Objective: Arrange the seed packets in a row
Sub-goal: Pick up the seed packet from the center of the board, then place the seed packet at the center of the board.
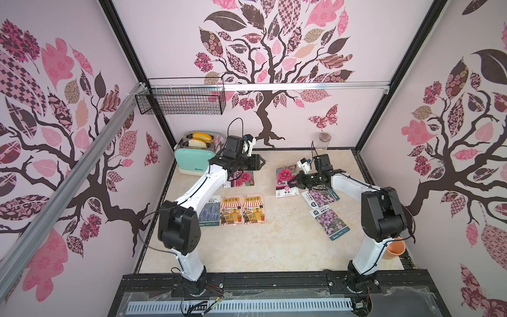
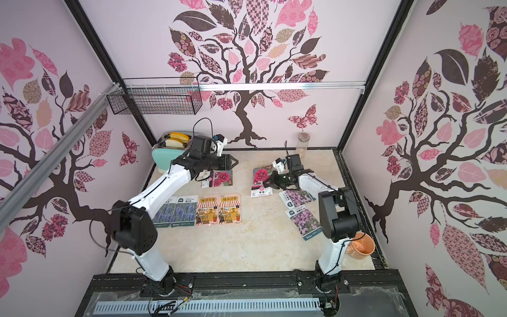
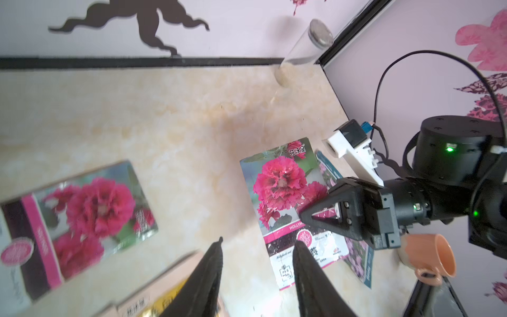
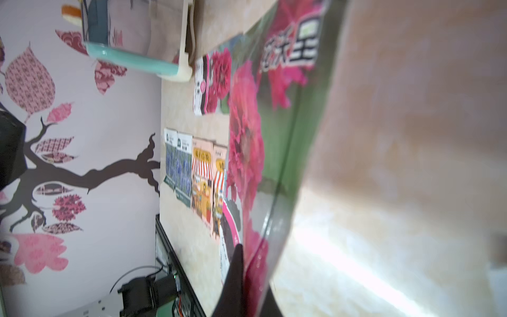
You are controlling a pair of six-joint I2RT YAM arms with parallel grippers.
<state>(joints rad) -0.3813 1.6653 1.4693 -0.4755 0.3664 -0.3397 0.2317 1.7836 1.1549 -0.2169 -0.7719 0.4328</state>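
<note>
Next, my right gripper draws back the magenta packet, lowers and releases it, since bare tabletop beside the orange packets, back and below, continues the row.
Two blue lavender seed packets [image 2: 164, 212] [image 2: 185, 210] and two orange shop packets [image 1: 231, 210] [image 1: 253, 208] lie side by side at mid-left. One magenta bloom packet [image 1: 242, 178] lies sideways behind them, under my left arm. My right gripper [image 1: 295, 182] [image 4: 247, 255] is shut on the edge of the other magenta packet [image 1: 285, 178] [image 4: 260, 137] [image 3: 282, 192]. Two lilac packets [image 1: 321, 197] [image 1: 330, 222] lie askew at the right, beneath the right arm. My left gripper [image 1: 262, 162] [image 3: 259, 241] hovers open and empty above the table.
A mint toaster [image 1: 192, 160] stands at the back left and a glass jar [image 1: 324, 141] at the back wall. An orange cup [image 1: 393, 248] sits by the right wall. A wire basket [image 1: 181, 100] hangs on the back wall.
</note>
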